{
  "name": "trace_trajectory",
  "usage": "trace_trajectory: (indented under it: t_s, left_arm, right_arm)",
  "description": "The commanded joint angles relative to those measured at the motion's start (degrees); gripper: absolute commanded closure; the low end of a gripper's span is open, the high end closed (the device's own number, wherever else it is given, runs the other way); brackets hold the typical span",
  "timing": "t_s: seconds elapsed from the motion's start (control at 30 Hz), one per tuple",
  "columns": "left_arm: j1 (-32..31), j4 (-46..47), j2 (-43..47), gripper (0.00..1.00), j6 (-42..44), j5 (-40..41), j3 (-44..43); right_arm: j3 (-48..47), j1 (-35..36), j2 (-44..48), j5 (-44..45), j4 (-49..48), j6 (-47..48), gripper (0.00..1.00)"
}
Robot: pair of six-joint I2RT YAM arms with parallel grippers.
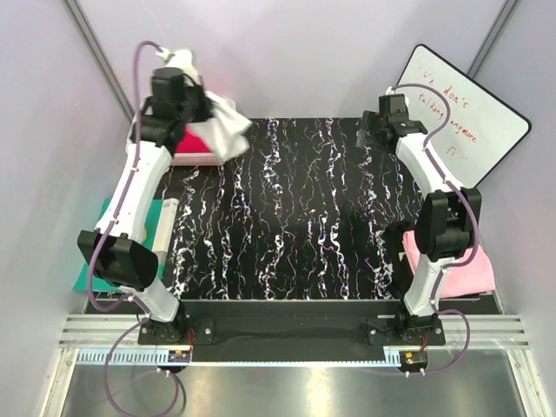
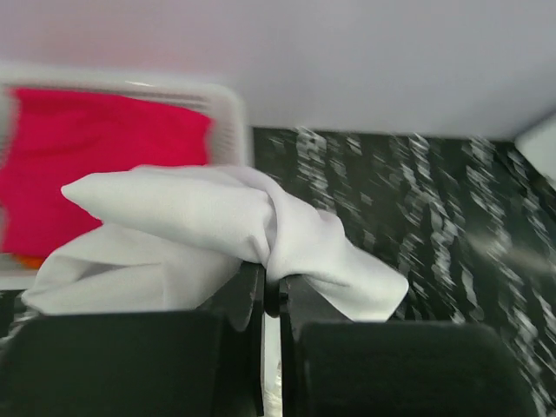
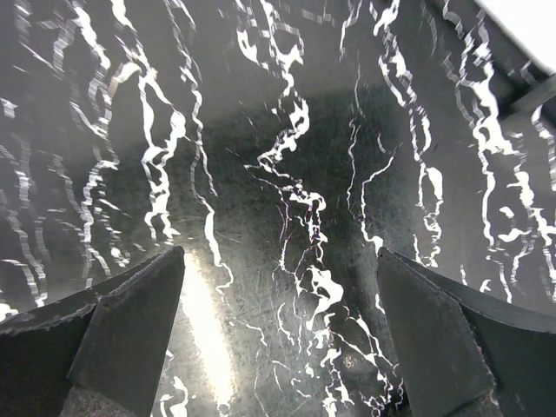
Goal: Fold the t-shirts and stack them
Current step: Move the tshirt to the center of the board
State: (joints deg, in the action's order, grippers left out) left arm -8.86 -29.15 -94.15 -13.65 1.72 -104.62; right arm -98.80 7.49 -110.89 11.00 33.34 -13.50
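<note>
I will first swing my left gripper away from the basket, back and down, to get the white t-shirt over the empty middle of the black table.
My left gripper (image 1: 207, 111) is shut on the white t-shirt (image 1: 228, 126) and holds it bunched in the air at the back left; in the left wrist view the white cloth (image 2: 217, 217) is pinched between my closed fingers (image 2: 248, 295). The crimson red t-shirt (image 1: 193, 141) lies in a white basket (image 1: 195, 159) just below it, and it also shows in the left wrist view (image 2: 95, 165). The pale pink t-shirt (image 1: 473, 265) lies flat at the right edge behind the right arm. My right gripper (image 1: 369, 130) is open and empty above the black marbled table (image 3: 287, 200) at the back right.
A teal-green mat (image 1: 104, 261) lies at the left edge under the left arm. A whiteboard (image 1: 469, 113) with red writing leans at the back right. The black marbled tabletop (image 1: 295, 208) fills the middle. White walls close in the back and sides.
</note>
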Motion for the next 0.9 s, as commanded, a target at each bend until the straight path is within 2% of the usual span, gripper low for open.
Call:
trace_trajectory:
  t_s: [0.0,0.1,0.2,0.3,0.43,0.47,0.5,0.53,0.57,0.63,0.77,0.87]
  left_arm:
    - [-7.12,-0.9,-2.25,1.0,-4.88,-16.86,-2.06]
    - [-12.39,-3.01,-8.58,1.0,-7.09,-26.9,-8.9]
    - [-16.79,-3.11,-14.21,1.0,-9.98,-31.41,-12.44]
    - [-18.21,-3.28,-19.83,1.0,-12.62,-40.25,-12.37]
    - [-18.12,-9.78,-27.65,0.98,-12.11,-43.29,-8.34]
    - [-18.12,-10.57,-28.02,0.91,-10.71,-43.29,-6.15]
    - [-18.12,-12.58,-28.28,0.72,-9.39,-41.46,-2.12]
    - [-18.21,-14.08,-27.85,0.42,-8.33,-38.66,-0.25]
    - [-18.12,-15.4,-27.5,0.23,-6.41,-36.45,1.42]
    - [-17.94,-18.31,-25.22,0.02,-5.17,-28.81,5.82]
    - [-18.21,-18.58,-19.42,0.01,-4.72,-22.55,9.61]
    - [-20.48,-18.49,-15.98,0.01,-3.32,-18.25,5.41]
  right_arm:
    - [-1.39,0.07,5.68,2.0,1.2,1.28,0.0]
    - [-1.48,-0.1,7.0,5.94,1.29,1.98,0.0]
    - [-1.74,-1.5,8.14,9.64,1.29,1.55,0.0]
    - [-1.65,-3.96,8.85,6.5,1.29,0.32,0.0]
    - [-0.69,-4.59,9.11,5.26,1.29,0.84,0.0]
    - [0.01,-4.5,9.2,5.17,1.29,0.93,0.0]
    - [0.36,-4.5,9.38,4.73,1.29,1.02,0.0]
    - [0.8,-4.58,9.55,4.47,1.29,1.36,0.0]
    - [1.59,-4.59,9.73,4.29,1.29,1.54,0.0]
    - [2.38,-4.59,10.25,3.94,1.29,1.89,0.0]
    - [5.19,-4.58,11.4,3.06,1.11,1.98,0.0]
    - [7.74,-4.58,11.93,1.13,0.67,0.93,0.0]
